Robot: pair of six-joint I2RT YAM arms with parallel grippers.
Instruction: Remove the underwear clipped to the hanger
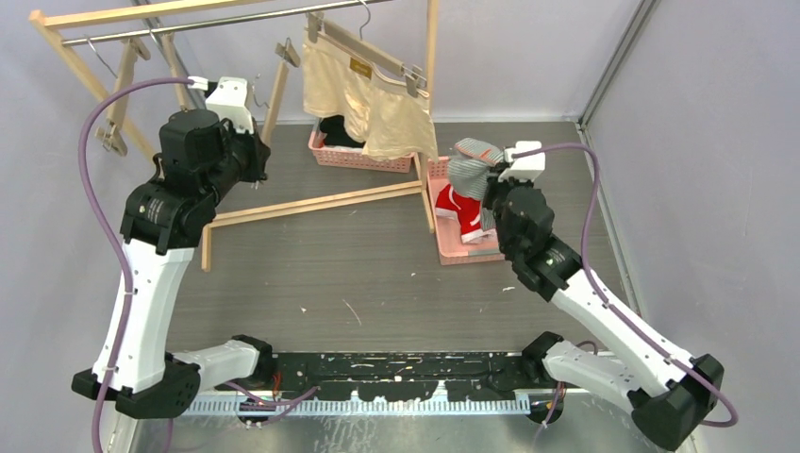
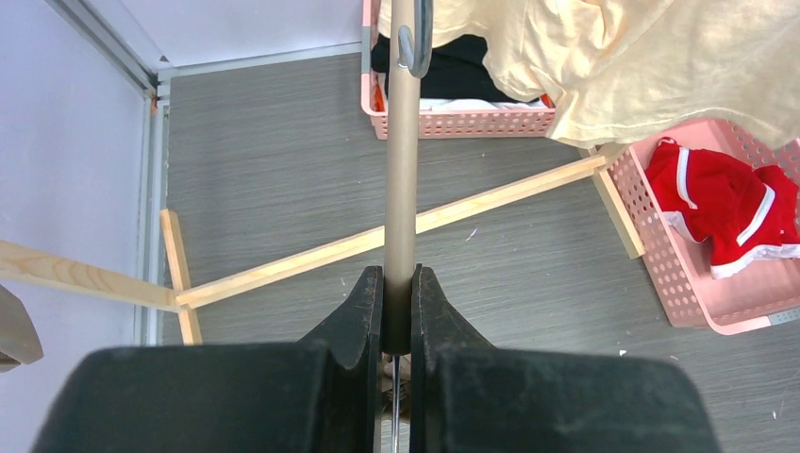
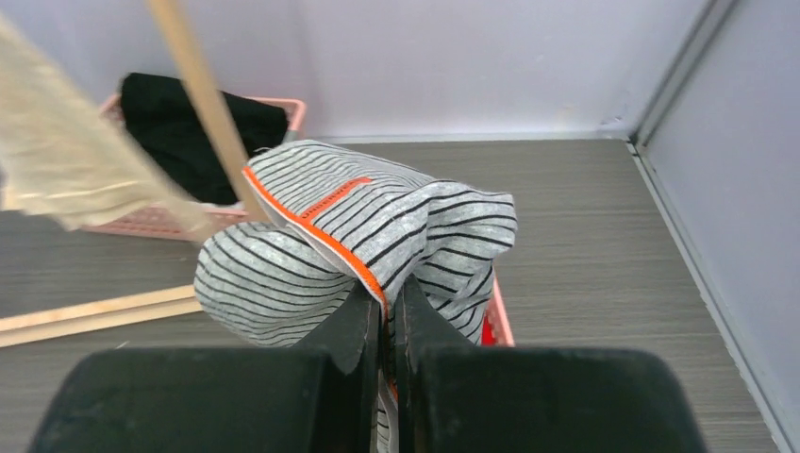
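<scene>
Next, my right gripper will lower and shift toward the rack, over the red underwear point(image 1: 462, 211), since it stands high over the basket's side away from the rack.
My left gripper point(image 1: 262, 142) point(image 2: 398, 278) is shut on the end of an empty wooden hanger bar point(image 2: 403, 170) point(image 1: 276, 94) that is off the rail. My right gripper point(image 1: 491, 189) point(image 3: 387, 302) is shut on the grey-and-white striped underwear point(image 1: 472, 162) point(image 3: 311, 245) by its orange-trimmed band and holds it above the right pink basket point(image 1: 443, 241). The red underwear point(image 1: 459, 208) point(image 2: 726, 203) lies in that basket. The beige underwear point(image 1: 368, 94) point(image 2: 660, 66) hangs clipped to a hanger on the rack.
A wooden rack with a metal rail point(image 1: 189, 24) stands across the back; its base bar point(image 1: 311, 205) lies on the table. A second pink basket point(image 1: 358, 159) holds black clothes point(image 1: 338, 130). Empty hangers point(image 1: 118, 104) hang at far left. Walls close in on both sides.
</scene>
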